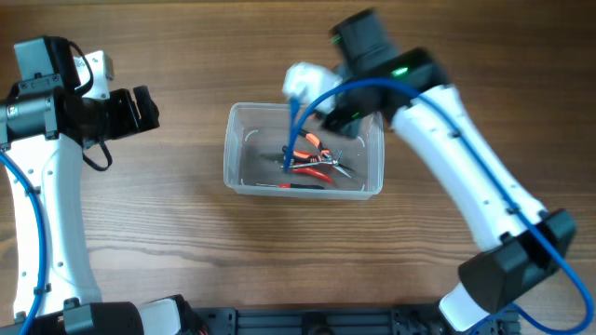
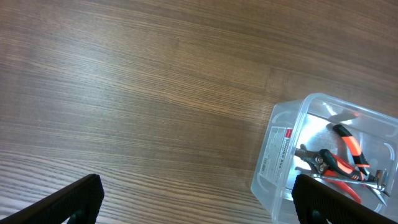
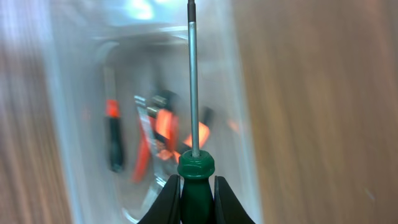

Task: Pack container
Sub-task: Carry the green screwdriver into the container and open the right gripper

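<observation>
My right gripper takes the screwdriver left in the overhead view and down into the container next, into the empty space between the pliers and the container's far side.
The clear plastic container sits mid-table and holds orange-handled pliers and a thin orange-and-black tool. It also shows in the left wrist view and in the right wrist view. My right gripper is shut on a green-handled screwdriver, whose metal shaft points out over the container. In the overhead view the right gripper hangs above the container's far right rim. My left gripper is open and empty over bare table, left of the container.
The wooden table surrounds the container. The right arm crosses the right side of the table. The left arm stands at the left edge.
</observation>
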### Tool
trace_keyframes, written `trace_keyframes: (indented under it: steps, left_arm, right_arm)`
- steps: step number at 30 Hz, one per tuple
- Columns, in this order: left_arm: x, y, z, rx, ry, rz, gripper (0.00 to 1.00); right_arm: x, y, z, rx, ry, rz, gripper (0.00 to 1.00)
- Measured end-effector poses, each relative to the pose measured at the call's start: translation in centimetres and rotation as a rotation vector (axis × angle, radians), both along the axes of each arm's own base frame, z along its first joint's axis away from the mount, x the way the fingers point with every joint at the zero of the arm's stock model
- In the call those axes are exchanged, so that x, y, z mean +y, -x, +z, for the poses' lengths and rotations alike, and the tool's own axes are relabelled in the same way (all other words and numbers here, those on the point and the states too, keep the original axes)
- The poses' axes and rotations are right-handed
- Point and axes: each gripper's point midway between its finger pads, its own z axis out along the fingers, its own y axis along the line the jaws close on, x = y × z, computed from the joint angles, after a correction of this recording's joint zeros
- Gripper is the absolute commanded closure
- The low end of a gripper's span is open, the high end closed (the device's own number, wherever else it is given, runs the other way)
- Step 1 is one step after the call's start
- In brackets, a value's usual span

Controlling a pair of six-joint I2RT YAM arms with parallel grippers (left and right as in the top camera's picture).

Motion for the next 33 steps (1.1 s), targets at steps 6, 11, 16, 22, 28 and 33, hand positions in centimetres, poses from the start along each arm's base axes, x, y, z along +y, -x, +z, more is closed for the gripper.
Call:
trace_keyframes:
  steps: [6,11,16,22,28,33]
  left_arm:
    - [0.0,0.0,0.0,0.0,0.0,0.0,0.0]
    - [0.0,0.0,0.0,0.0,0.0,0.0,0.0]
    - [0.0,0.0,0.0,0.002,0.0,0.0,0.0]
    - [0.0,0.1,0.0,0.004,0.001,0.0,0.0]
    - [0.0,0.1,0.0,0.004,0.001,0.0,0.0]
    - [0.0,0.1,-0.1,0.004,0.001,0.0,0.0]
  right_arm:
    - [5.2,3.2,-6.2,0.113,0.077,0.143,0.96]
    - [7.4,0.5,-8.6,0.06,0.035,0.135,0.96]
    - [7.6,-1.7,-8.9,0.024,-0.002,0.088,0.95]
    - [6.7,-3.0,-11.2,0.048,0.019,0.05,0.96]
    - [4.0,-3.8,-14.1,0.11,0.091,-0.012,0.96]
    - [1.8,-5.2,-14.5,0.092,0.134,-0.055,0.84]
